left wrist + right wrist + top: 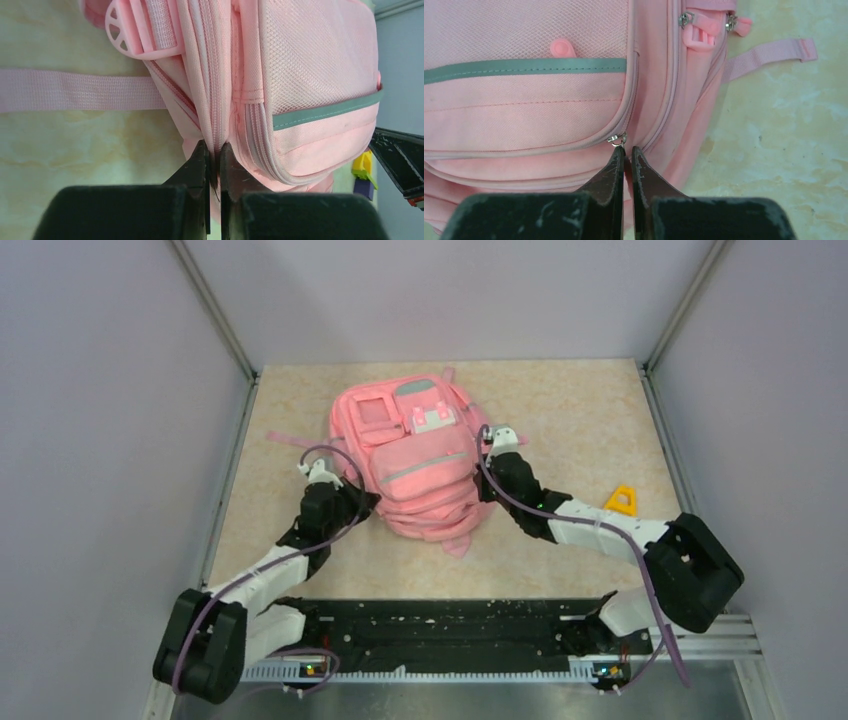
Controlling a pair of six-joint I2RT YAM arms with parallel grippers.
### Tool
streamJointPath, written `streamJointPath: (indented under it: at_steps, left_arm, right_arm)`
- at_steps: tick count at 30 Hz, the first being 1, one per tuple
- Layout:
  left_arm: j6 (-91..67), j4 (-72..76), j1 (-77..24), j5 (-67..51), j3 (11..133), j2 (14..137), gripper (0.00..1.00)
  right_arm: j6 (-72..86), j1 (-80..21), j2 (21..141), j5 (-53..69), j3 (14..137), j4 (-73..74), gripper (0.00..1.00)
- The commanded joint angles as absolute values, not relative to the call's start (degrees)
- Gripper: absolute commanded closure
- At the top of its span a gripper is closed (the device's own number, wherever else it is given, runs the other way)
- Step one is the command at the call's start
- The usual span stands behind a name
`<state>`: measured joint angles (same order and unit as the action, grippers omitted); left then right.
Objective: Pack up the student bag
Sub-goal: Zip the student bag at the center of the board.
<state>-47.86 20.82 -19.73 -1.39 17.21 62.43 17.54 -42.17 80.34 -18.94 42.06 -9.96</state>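
I need to pull the zip seam fold that my left gripper holds outward and to the left in the top view, then open, because the bag [415,455] lies crooked.
The student bag [415,455], a large pink backpack, lies flat in the middle of the table with its front pockets up. My left gripper [372,502] is at the bag's lower left side. In the left wrist view it [214,150] is shut on a fold of the bag's zip seam [216,100]. My right gripper [478,478] is at the bag's right side. The right wrist view shows it [626,151] shut on the pull of the front pocket's zip, with the metal slider [617,139] right at the fingertips.
A small yellow triangular object [622,500] lies on the table right of the bag, beside the right forearm. A loose pink strap [75,90] runs out to the bag's left, another strap [769,52] to its right. Grey walls enclose the table.
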Motion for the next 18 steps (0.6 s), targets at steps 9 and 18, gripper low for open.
streamJointPath:
  at_steps: [9, 18]
  left_arm:
    - [-27.6, 13.4, -4.1, 1.8, 34.3, 73.8, 1.00]
    - [-22.5, 12.4, 0.8, 4.0, 37.8, 78.2, 1.00]
  right_arm:
    - [6.4, -38.3, 82.0, -10.9, 44.0, -10.7, 1.00]
    - [-5.9, -37.9, 88.7, -21.9, 49.2, -14.0, 1.00]
